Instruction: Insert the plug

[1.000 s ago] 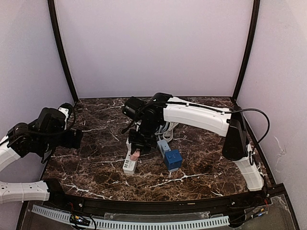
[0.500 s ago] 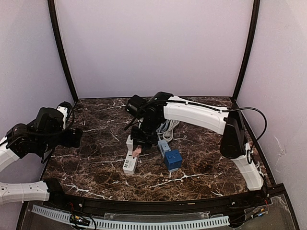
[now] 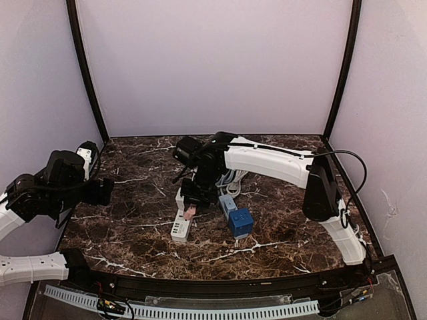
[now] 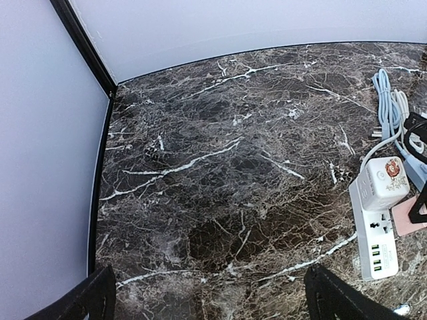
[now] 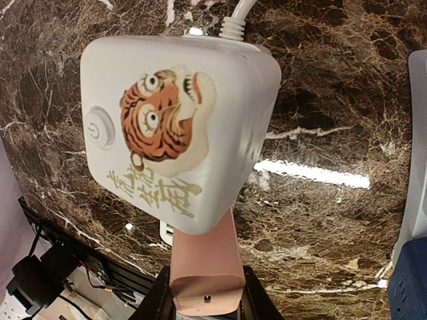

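I can see that the socket holes (image 3: pixel 182 216) beside the tiger-printed cube are still bare. So next I will lower my right gripper, bring the pink plug down onto them and then release it.
A pink plug (image 3: pixel 189 213) is held in my right gripper (image 3: pixel 191 202), which is shut on it above the white power strip (image 3: pixel 180 227). In the right wrist view the plug (image 5: pixel 203 260) sits between the black fingers (image 5: pixel 159 301) of the right gripper (image 5: pixel 205 297), its front end tucked under a white tiger-printed cube (image 5: pixel 173 127) on the strip; whether it touches a socket is hidden. My left gripper (image 3: pixel 105 192) hangs open and empty at the left; in its wrist view (image 4: pixel 213 303) the strip (image 4: pixel 377 240) and the plug (image 4: pixel 408 217) lie at the right edge.
A blue cube adaptor (image 3: pixel 240 222) and a grey-blue adaptor (image 3: pixel 227 203) lie just right of the strip. Coiled pale cables (image 3: pixel 231 178) lie behind them. Black frame posts and white walls close in the marble table (image 3: pixel 133 233).
My right gripper with the pink plug has shifted only slightly over the strip. My left arm has drifted a little to the left.
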Robot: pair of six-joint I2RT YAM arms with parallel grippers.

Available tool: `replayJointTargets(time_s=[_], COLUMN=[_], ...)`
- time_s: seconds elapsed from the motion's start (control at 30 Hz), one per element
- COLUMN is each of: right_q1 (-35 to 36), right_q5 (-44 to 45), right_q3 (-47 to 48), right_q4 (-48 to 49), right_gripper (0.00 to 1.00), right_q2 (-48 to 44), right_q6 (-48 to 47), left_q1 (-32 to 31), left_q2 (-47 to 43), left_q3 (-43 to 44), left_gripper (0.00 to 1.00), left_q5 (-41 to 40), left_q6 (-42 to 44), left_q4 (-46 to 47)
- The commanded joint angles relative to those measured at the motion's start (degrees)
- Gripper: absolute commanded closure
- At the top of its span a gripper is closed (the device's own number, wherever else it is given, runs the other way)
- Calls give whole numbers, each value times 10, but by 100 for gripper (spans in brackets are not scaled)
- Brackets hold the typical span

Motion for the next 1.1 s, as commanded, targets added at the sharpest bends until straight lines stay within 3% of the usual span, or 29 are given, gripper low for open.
replayJointTargets(time_s=[0.0,0.6,1.07], right_q1=[-3,-5,-4], right_q5=[13,40,86], right_q3=[11,9,41], right_q4=[17,6,-72], right_gripper=[100,100,100], right_q2=[13,31,53], right_q6=[10,26,42], left_q1=[3,2,2], left_q2=[-6,-18,-15], left_q3=[-11,-12,-12], left_gripper=[1,1,1], left_q5=[5,10,17], left_q6=[8,13,17], left_q4=[2,2,4])
